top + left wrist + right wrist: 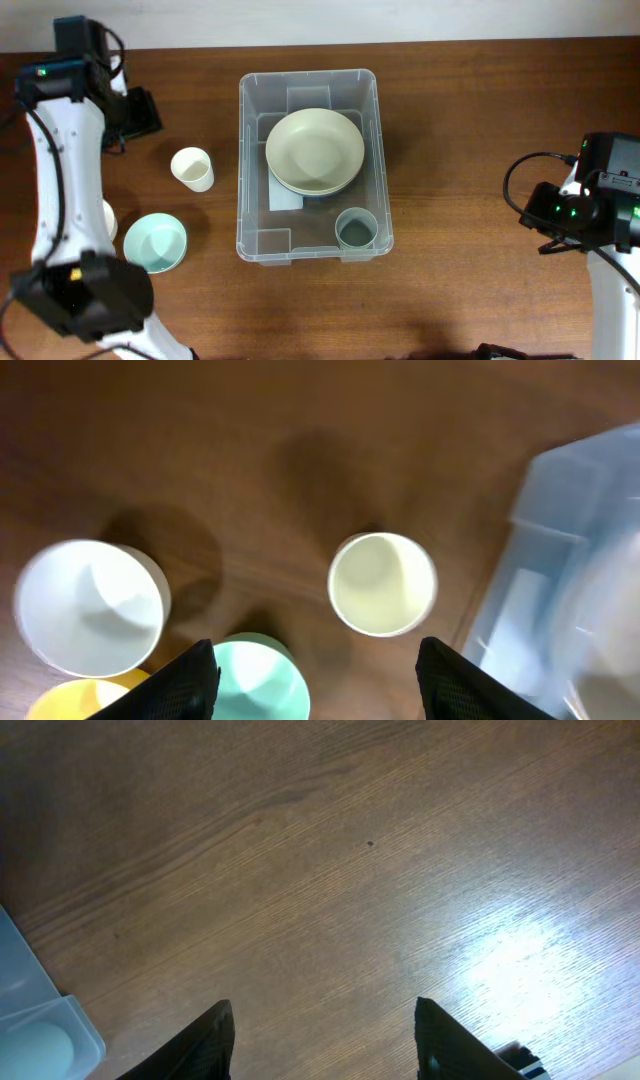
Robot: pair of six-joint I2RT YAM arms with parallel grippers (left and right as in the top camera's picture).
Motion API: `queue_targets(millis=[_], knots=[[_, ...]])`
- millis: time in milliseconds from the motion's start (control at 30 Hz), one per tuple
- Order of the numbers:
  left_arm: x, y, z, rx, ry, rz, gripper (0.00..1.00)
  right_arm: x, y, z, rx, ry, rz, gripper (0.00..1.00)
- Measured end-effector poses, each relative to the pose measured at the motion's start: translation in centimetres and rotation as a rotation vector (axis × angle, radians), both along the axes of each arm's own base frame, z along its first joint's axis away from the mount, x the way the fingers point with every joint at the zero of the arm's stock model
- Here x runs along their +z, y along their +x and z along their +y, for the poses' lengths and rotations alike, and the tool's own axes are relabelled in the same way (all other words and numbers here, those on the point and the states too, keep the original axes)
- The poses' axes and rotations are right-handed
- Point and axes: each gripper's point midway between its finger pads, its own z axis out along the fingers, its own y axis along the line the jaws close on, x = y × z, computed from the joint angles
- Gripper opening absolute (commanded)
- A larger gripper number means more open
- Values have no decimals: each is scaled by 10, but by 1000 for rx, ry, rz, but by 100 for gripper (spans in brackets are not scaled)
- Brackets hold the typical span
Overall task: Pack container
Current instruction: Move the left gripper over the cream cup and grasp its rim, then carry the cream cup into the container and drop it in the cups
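The left gripper moves down and to the right in the overhead view onto the cream cup's rim opposite the container next, where bare wood leaves room.
The clear container (243,180) stands mid-table. It holds stacked cream bowls (314,150) and a grey-green cup (356,229). Left of it stand a cream cup (192,168) and a mint bowl (156,243). My left gripper (138,113) is open and empty above the table, left of the cream cup. In the left wrist view the gripper (317,670) frames the mint bowl (262,678), with the cream cup (382,583) beyond and the container (570,590) at right. My right gripper (548,212) is open and empty (322,1020) over bare wood, right of the container corner (40,1020).
A white bowl (90,607) and a yellow one (80,700) sit at the left, mostly hidden under my left arm in the overhead view (108,218). The table's far edge runs along the top.
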Motion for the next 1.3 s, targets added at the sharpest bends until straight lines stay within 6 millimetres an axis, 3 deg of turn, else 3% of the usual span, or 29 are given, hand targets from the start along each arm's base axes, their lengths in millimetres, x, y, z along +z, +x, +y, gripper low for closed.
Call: queue_targets(millis=[67, 167, 267, 300, 367, 467, 700, 800, 933, 1033, 1133, 1233, 1300], knots=[[-53, -1, 1, 9, -58, 153, 65, 0, 0, 0, 0, 0, 1, 53], [-102, 0, -8, -6, -101, 281, 65, 0, 0, 0, 1, 0, 1, 53], [-148, -3, -21, -35, -126, 395, 50, 0, 0, 0, 0, 0, 0, 53], [-154, -4, -24, -39, -131, 411, 36, 0, 0, 0, 0, 0, 0, 53], [-167, -4, -30, -55, -137, 439, 18, 0, 0, 0, 0, 0, 0, 54], [-172, -3, -32, -62, -140, 442, 4, 0, 0, 0, 0, 0, 0, 54], [-165, -4, -31, -63, -138, 442, 1, 0, 0, 0, 0, 0, 0, 53], [-143, -2, -32, -68, -131, 413, 1, 0, 0, 0, 0, 0, 0, 54], [-61, 13, -49, -119, -90, 207, 1, 0, 0, 0, 1, 0, 1, 54], [23, 12, -91, -224, -61, -30, 1, 0, 0, 0, 0, 0, 0, 54], [92, -9, -150, -373, -65, -218, 1, 0, 0, 0, 0, 0, 0, 54], [119, -34, -203, -515, -95, -283, 1, 0, 0, 0, 1, 0, 0, 54], [115, -47, -236, -601, -109, -264, 1, 0, 0, 0, 0, 0, 0, 54]])
